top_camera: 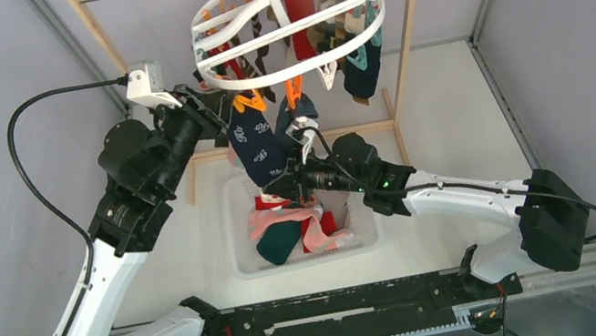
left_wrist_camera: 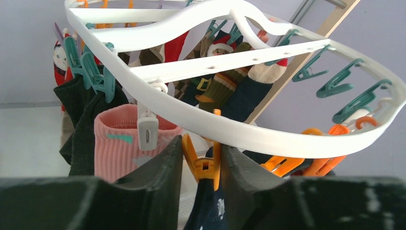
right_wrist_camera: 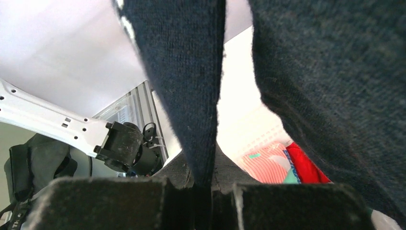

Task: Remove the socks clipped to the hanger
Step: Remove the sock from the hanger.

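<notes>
My right gripper pulls the navy sock down next, then into the white mesh basket, since my left gripper squeezes the orange clip's handles.
The white hanger hangs from a rail with several socks clipped under it. A navy patterned sock dangles from an orange clip at the ring's near edge. My left gripper is up at that clip. In the left wrist view its jaws press both handles of the orange clip, just under the hanger's rim, with the navy sock below. My right gripper is shut on the sock's lower end. The cloth runs down into the pinched jaws.
A white mesh basket below the hanger holds several loose socks, pink and red among them. The wooden rack frame stands around the hanger. A salmon pink sock and teal clips hang close to the left gripper.
</notes>
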`<state>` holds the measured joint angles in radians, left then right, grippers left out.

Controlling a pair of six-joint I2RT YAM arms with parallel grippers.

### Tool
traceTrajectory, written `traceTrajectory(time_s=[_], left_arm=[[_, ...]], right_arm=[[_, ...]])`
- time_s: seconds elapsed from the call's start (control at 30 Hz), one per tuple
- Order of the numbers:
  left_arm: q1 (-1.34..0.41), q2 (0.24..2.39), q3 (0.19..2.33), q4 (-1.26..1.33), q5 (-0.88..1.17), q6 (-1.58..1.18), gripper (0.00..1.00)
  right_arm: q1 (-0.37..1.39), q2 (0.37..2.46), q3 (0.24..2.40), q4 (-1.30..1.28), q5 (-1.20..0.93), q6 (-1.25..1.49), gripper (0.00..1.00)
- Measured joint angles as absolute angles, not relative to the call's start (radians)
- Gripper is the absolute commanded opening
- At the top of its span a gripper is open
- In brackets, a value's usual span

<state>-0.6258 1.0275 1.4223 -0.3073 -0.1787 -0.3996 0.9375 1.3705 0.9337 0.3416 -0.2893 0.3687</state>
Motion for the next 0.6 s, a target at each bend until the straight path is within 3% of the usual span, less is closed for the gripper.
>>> traceTrajectory(time_s=[0.27,0.6], left_arm=[[-0.626,1.028,1.422,-0.299,-0.178,-0.401,0.10],[-0.626,1.028,1.422,-0.299,-0.179,-0.400,0.08]], right_arm=[[0.937,1.370,0.934,0.341,-0.293,0.369,0.00],[0.940,1.369,0.916,0.345,-0.299,0.369,0.00]])
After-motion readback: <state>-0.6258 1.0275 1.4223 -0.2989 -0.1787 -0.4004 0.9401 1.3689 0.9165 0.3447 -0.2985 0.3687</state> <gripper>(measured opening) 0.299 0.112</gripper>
